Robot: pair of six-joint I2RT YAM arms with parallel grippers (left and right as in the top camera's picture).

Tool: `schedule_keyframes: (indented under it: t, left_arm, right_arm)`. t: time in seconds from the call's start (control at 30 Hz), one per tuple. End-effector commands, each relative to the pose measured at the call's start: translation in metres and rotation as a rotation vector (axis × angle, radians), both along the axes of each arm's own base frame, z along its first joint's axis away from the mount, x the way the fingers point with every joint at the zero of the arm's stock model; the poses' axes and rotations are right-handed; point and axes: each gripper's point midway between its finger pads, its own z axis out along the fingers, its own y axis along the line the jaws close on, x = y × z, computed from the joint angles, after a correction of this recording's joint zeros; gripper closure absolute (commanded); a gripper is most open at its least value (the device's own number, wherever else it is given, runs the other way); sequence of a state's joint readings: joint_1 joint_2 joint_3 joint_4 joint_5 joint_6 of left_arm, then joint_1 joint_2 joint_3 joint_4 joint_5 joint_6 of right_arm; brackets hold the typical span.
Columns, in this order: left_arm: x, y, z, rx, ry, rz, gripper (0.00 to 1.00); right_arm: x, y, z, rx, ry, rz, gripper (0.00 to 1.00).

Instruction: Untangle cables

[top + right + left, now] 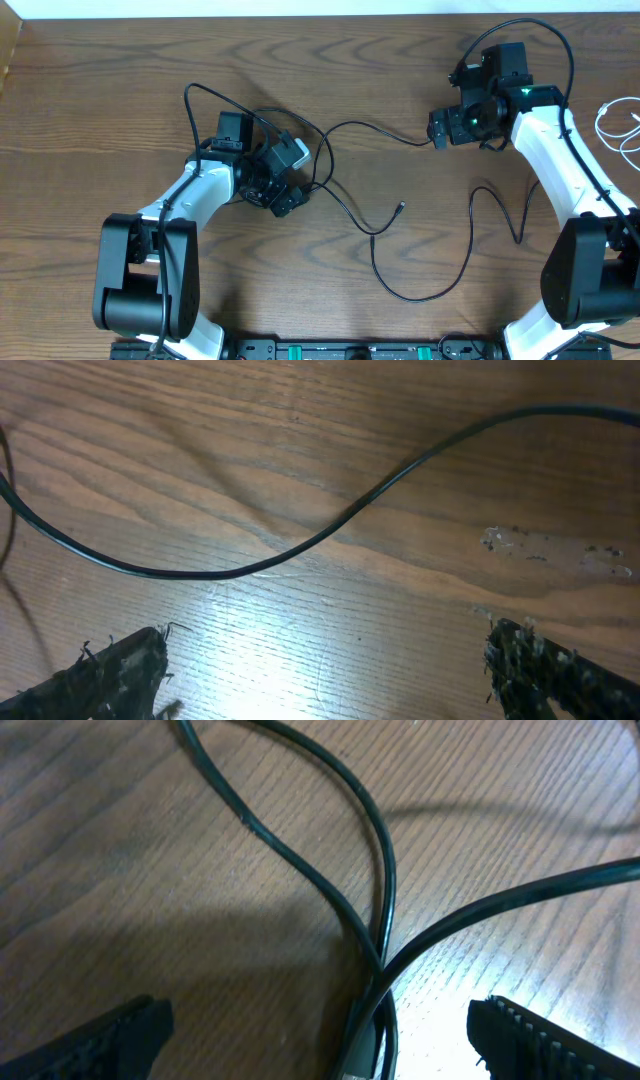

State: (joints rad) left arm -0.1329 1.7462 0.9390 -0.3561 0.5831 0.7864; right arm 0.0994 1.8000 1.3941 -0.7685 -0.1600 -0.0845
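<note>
The topmost piece of black cable point(309, 187) point(370, 1003) already runs between my left gripper's fingers, low over the tangle, so it gets gripped next as they close on it.
Thin black cables point(345, 205) lie looped across the middle of the wooden table. One plug end point(400, 207) lies free. My left gripper point(287, 192) is open and low over the tangle. In the left wrist view, several black strands cross point(378, 960) between its spread fingers point(320, 1032). My right gripper point(440, 128) is open over one black strand. In the right wrist view that strand point(300, 548) curves across the table just ahead of the empty fingers point(325, 660). A white cable point(620, 122) lies at the right edge.
Another black cable point(470, 245) loops from the table's middle toward the right arm's base. Thicker black wires point(545, 35) run off the right arm. The table's far edge point(300, 16) is at the top.
</note>
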Motion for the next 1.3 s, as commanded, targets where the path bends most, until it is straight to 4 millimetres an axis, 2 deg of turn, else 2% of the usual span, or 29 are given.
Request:
schedule_keyframes:
  t: [0.0, 0.07, 0.13, 0.17, 0.4, 0.47, 0.57, 0.6, 0.63, 0.67, 0.7, 0.73, 0.87, 0.97, 1.07, 1.17, 1.27]
  left_arm:
    - [-0.004, -0.007, -0.002, -0.031, 0.009, -0.028, 0.02]
    - [-0.003, -0.007, -0.002, -0.032, 0.005, -0.028, 0.06]
    - [-0.002, -0.007, -0.002, -0.034, -0.002, -0.028, 0.18]
    - [-0.001, -0.007, -0.002, -0.034, -0.002, -0.028, 0.20]
    - [-0.004, -0.010, -0.021, -0.053, 0.045, -0.035, 0.20]
    - [-0.005, -0.010, -0.028, -0.050, 0.060, -0.034, 0.16]
    - [-0.006, -0.010, -0.035, -0.049, 0.071, -0.034, 0.17]
    - [-0.005, -0.010, -0.036, -0.049, 0.068, -0.034, 0.25]
    - [-0.003, -0.010, -0.036, -0.050, 0.063, -0.034, 0.37]
    - [-0.002, -0.011, -0.035, -0.050, 0.057, -0.034, 0.53]
    - [0.000, -0.011, -0.035, -0.052, 0.047, -0.034, 0.75]
    - [0.003, -0.011, -0.034, -0.053, 0.035, -0.034, 0.92]
    - [0.008, -0.012, -0.024, -0.063, 0.017, -0.013, 0.93]
    - [0.018, -0.013, 0.002, -0.088, -0.024, 0.036, 0.92]
    - [0.026, -0.015, 0.047, -0.116, -0.130, 0.056, 0.93]
    - [0.029, -0.015, 0.109, -0.146, -0.300, 0.049, 0.93]
    - [0.020, -0.014, 0.186, -0.182, -0.520, 0.038, 0.92]
  right_arm:
    - [0.004, -0.001, 0.004, -0.005, -0.013, 0.003, 0.01]
    - [0.003, -0.001, 0.004, -0.005, -0.013, 0.003, 0.01]
    - [0.004, -0.001, 0.004, -0.002, -0.012, -0.003, 0.01]
    - [0.003, 0.000, 0.003, -0.002, -0.011, -0.003, 0.01]
    - [0.001, -0.001, 0.003, -0.003, -0.003, -0.004, 0.01]
    - [0.001, -0.001, 0.003, -0.003, -0.002, -0.004, 0.01]
    - [0.001, -0.001, 0.003, -0.003, -0.002, -0.004, 0.01]
    - [0.001, -0.001, 0.003, -0.003, -0.002, -0.004, 0.01]
    - [0.001, -0.001, 0.003, -0.003, -0.002, -0.004, 0.01]
    - [0.001, -0.001, 0.003, -0.003, -0.002, -0.004, 0.01]
    - [0.002, -0.001, 0.003, -0.003, -0.003, -0.004, 0.01]
    - [0.002, -0.001, 0.003, -0.003, -0.004, -0.004, 0.01]
    - [0.003, -0.001, 0.003, -0.003, -0.009, -0.004, 0.01]
    - [0.003, -0.001, 0.003, -0.003, -0.009, -0.004, 0.01]
    - [0.004, -0.001, 0.003, -0.003, -0.012, -0.004, 0.01]
    - [0.004, -0.001, 0.003, -0.002, -0.015, -0.004, 0.01]
    - [0.005, -0.001, 0.003, -0.002, -0.015, -0.004, 0.01]
